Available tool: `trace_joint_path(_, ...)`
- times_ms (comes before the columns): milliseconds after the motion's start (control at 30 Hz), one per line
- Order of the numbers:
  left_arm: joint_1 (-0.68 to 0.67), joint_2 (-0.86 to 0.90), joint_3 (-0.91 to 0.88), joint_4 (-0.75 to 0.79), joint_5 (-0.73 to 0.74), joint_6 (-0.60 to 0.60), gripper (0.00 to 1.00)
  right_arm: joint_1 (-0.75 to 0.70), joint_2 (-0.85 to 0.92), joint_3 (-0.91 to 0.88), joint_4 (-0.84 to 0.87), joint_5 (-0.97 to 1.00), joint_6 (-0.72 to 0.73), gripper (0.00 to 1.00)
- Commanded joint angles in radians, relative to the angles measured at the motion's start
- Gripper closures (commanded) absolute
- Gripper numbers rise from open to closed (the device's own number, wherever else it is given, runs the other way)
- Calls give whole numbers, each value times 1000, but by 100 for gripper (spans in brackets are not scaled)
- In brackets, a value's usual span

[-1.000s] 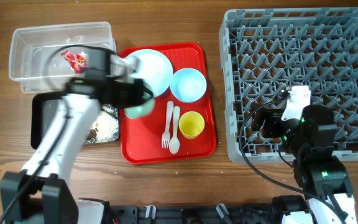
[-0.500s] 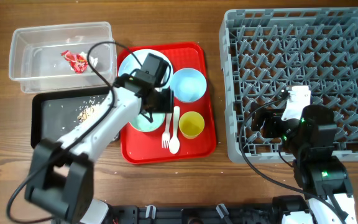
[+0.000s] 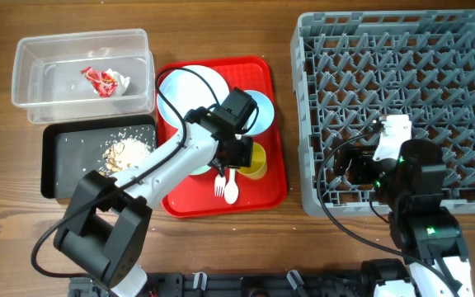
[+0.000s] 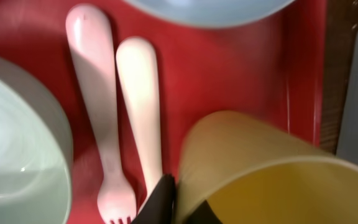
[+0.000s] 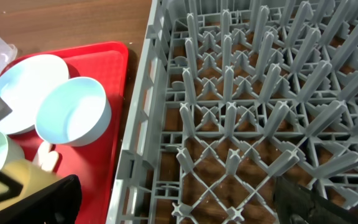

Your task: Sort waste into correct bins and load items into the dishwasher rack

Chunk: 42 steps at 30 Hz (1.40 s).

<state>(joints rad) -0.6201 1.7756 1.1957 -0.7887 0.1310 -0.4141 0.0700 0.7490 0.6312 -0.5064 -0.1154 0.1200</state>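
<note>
My left gripper holds the yellow cup's rim, so next I will tilt my right gripper up from the rack [image 3: 402, 82] and move to the cup's base.
My left gripper [image 3: 242, 153] is shut on the rim of the small yellow cup [image 3: 256, 165], which stands on the red tray [image 3: 262, 74]. In the left wrist view one finger is outside and one inside the cup wall [image 4: 272, 168]. The white fork [image 4: 98, 124] and spoon [image 4: 142, 106] lie beside the cup. The pale green bowl [image 3: 198, 168] sits partly under my arm. The pale blue plate [image 3: 184, 87] and pale blue bowl [image 3: 262, 111] are on the tray. The red-and-white wrapper [image 3: 101, 80] lies in the clear tub [image 3: 31, 99]. Food scraps [image 3: 126, 153] lie in the black tray [image 3: 64, 165]. My right gripper [image 3: 353, 165] is open over the front-left of the grey rack [image 3: 402, 82].
The rack [image 5: 241, 93] holds nothing I can see; its pegs stand upright. In the right wrist view the blue bowl [image 5: 73, 112] and plate [image 5: 23, 87] show left of the rack wall. A cable loops over the plate from my left arm.
My left arm lowered the green bowl onto the red tray, let it go, then moved right onto the yellow cup. The right arm has not moved.
</note>
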Motion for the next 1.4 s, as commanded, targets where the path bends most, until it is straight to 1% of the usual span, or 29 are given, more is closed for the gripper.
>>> trace_joint_path(0, 27, -22, 1, 31, 76, -13, 96, -4, -2, 23, -2, 5, 14, 0)
trace_joint_path(67, 103, -66, 18, 45, 314, -9, 96, -4, -2, 23, 28, 31, 22, 0)
trace_joint_path(100, 185, -96, 18, 114, 507, -9, 96, -4, 0, 23, 79, -44, 43, 0)
trace_joint_path(133, 253, -100, 18, 206, 697, -10, 96, -4, 10, 23, 114, -156, 38, 0)
trace_joint_path(167, 317, -94, 18, 339, 940, -28, 96, -4, 32, 23, 154, -335, 34, 0)
trace_joint_path(200, 341, -92, 18, 426, 1063, -80, 96, -4, 58, 23, 185, -500, 18, 0)
trace_joint_path(233, 355, -90, 18, 521, 1163, -156, 96, -4, 86, 23, 219, -657, 13, 1)
trace_joint_path(267, 356, -90, 18, 594, 1209, -225, 96, -4, 132, 23, 280, -840, 14, 4)
trace_joint_path(300, 346, -90, 18, 632, 1215, -283, 96, -4, 182, 23, 344, -965, 17, 5)
trace_joint_path(333, 321, -90, 18, 640, 1216, -303, 96, -4, 245, 23, 424, -1062, 37, 4)
trace_joint_path(367, 301, -90, 18, 639, 1224, -303, 96, -4, 285, 23, 478, -1104, 41, 4)
trace_joint_path(433, 261, -90, 18, 640, 1230, -305, 96, -4, 367, 23, 602, -1167, 54, 3)
trace_joint_path(467, 245, -90, 18, 638, 1230, -306, 96, -4, 400, 23, 698, -1204, 104, 4)
trace_joint_path(533, 238, -90, 18, 621, 1230, -306, 96, -4, 420, 23, 850, -1202, 171, 4)
trace_joint_path(567, 238, -90, 18, 612, 1231, -305, 96, -4, 420, 23, 879, -1181, 172, 4)
trace_joint_path(633, 238, -90, 18, 609, 1234, -306, 96, -4, 420, 23, 890, -1126, 171, 5)
trace_joint_path(700, 238, -90, 18, 609, 1234, -306, 96, -4, 420, 23, 889, -1119, 171, 9)
trace_joint_path(800, 238, -90, 18, 609, 1241, -306, 96, -4, 420, 23, 890, -1050, 171, 11)
trace_joint_path(867, 238, -90, 18, 609, 1241, -306, 96, -4, 420, 23, 892, -1014, 171, 16)
trace_joint_path(933, 238, -90, 18, 609, 1241, -306, 96, -4, 420, 23, 901, -980, 170, 16)
trace_joint_path(1033, 238, -90, 18, 609, 1241, -306, 96, -4, 420, 23, 941, -981, 171, 17)
trace_joint_path(1167, 238, -90, 18, 609, 1241, -306, 96, -4, 420, 23, 937, -985, 171, 30)
trace_joint_path(1200, 238, -90, 18, 609, 1241, -306, 96, -4, 420, 23, 936, -984, 171, 32)
trace_joint_path(1233, 238, -90, 18, 609, 1241, -305, 94, -4, 420, 23, 936, -984, 171, 37)
trace_joint_path(1267, 238, -90, 18, 610, 1241, -305, 89, -4, 420, 23, 935, -984, 171, 43)
trace_joint_path(1300, 241, -90, 18, 610, 1236, -296, 73, -4, 420, 23, 922, -983, 169, 46)
trace_joint_path(1367, 251, -90, 18, 609, 1175, -266, 56, -4, 420, 23, 877, -948, 164, 48)
